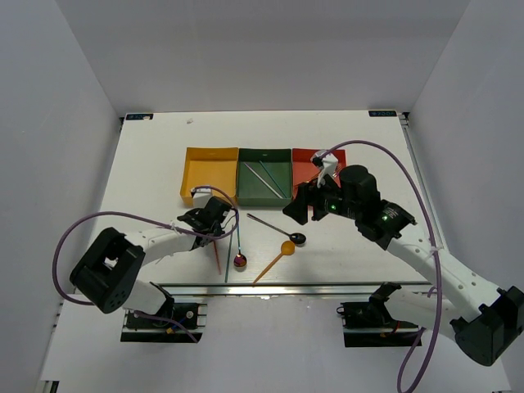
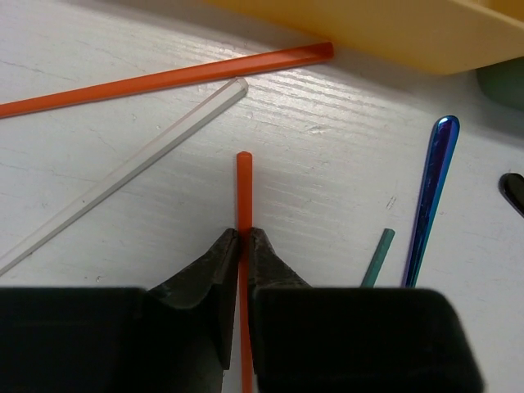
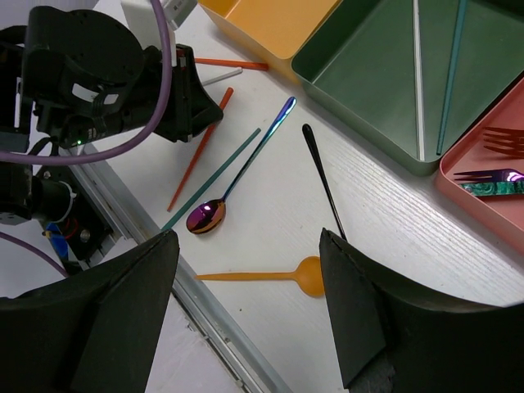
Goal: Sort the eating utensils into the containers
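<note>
I will lift the orange-red chopstick with my left gripper and move it outward over the white and green chopsticks in the dark green tray [image 1: 264,176].
My left gripper [image 2: 243,236] is shut on an orange-red chopstick [image 2: 243,184] lying on the table, just in front of the yellow-orange tray [image 1: 210,173]. A second orange chopstick [image 2: 164,79] and a clear white chopstick [image 2: 123,176] lie beside it. A green chopstick [image 3: 214,188], an iridescent purple spoon [image 3: 237,176], a black spoon [image 3: 322,184] and an orange spoon [image 3: 270,275] lie on the table. My right gripper [image 3: 248,237] is open and empty above them. The dark green tray [image 1: 264,176] holds a white and a green chopstick. The red tray [image 3: 475,188] holds forks.
The three trays stand side by side in mid-table. The metal rail of the table's near edge [image 1: 295,285] runs just below the loose utensils. My right arm's cable [image 1: 393,160] loops over the right side.
</note>
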